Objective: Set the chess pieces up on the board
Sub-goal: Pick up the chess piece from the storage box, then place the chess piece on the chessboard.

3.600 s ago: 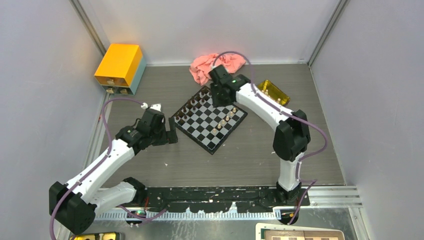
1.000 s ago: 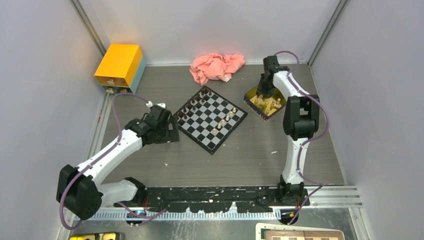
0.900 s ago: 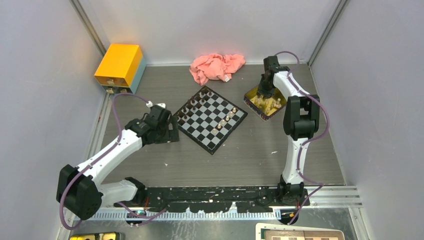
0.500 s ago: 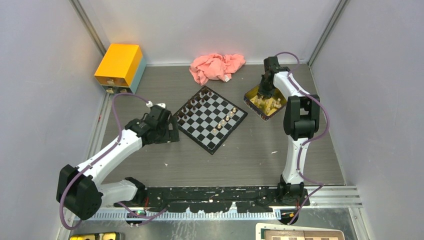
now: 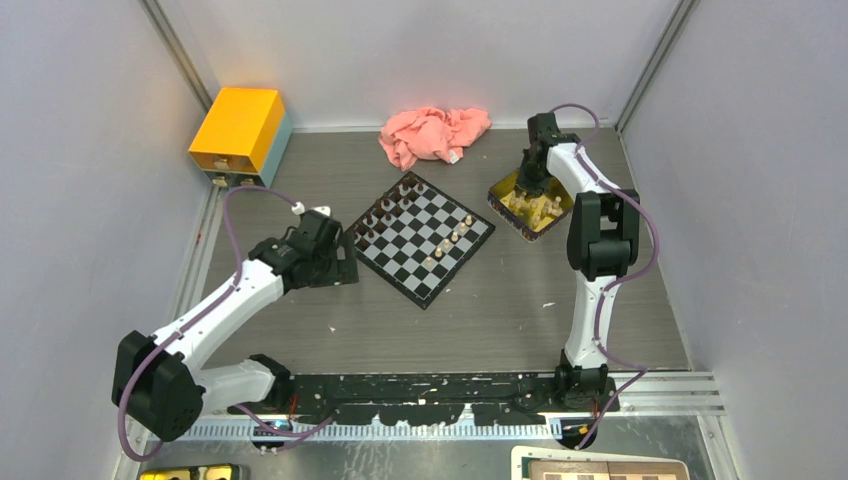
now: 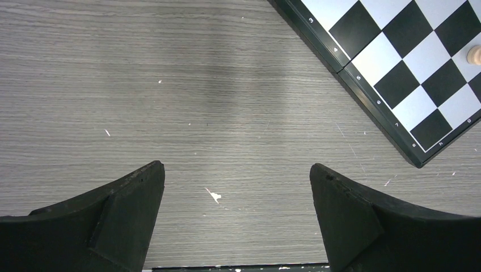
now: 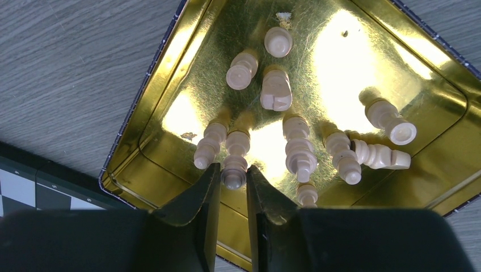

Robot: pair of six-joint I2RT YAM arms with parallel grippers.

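Note:
The edge row beside the board's pale pieces is empty. Next, my right gripper rises, goes back toward the board, lowers onto that row's middle (image 5: 450,262) and releases.
The board (image 5: 420,236) lies tilted mid-table, with dark pieces (image 5: 385,210) along its far-left edge and pale pieces (image 5: 450,240) near its right side. My right gripper (image 5: 524,189) reaches into a gold tin (image 5: 503,196) of pale pieces. In the right wrist view its fingertips (image 7: 233,178) are shut on the head of one pale piece (image 7: 234,169) standing among several others in the tin (image 7: 147,85). My left gripper (image 5: 345,262) hovers open and empty over bare table (image 6: 237,173), just left of the board's corner (image 6: 397,73).
An orange box (image 5: 238,135) stands at the far left. A pink cloth (image 5: 435,133) lies behind the board. A brown-and-cream board in a white frame (image 5: 600,468) shows at the bottom edge. Grey walls close in on both sides.
Since 3.6 s ago my right arm has moved from the board's far corner to the tin, and my left arm has shifted slightly. My right gripper has closed on the pale piece over the last second.

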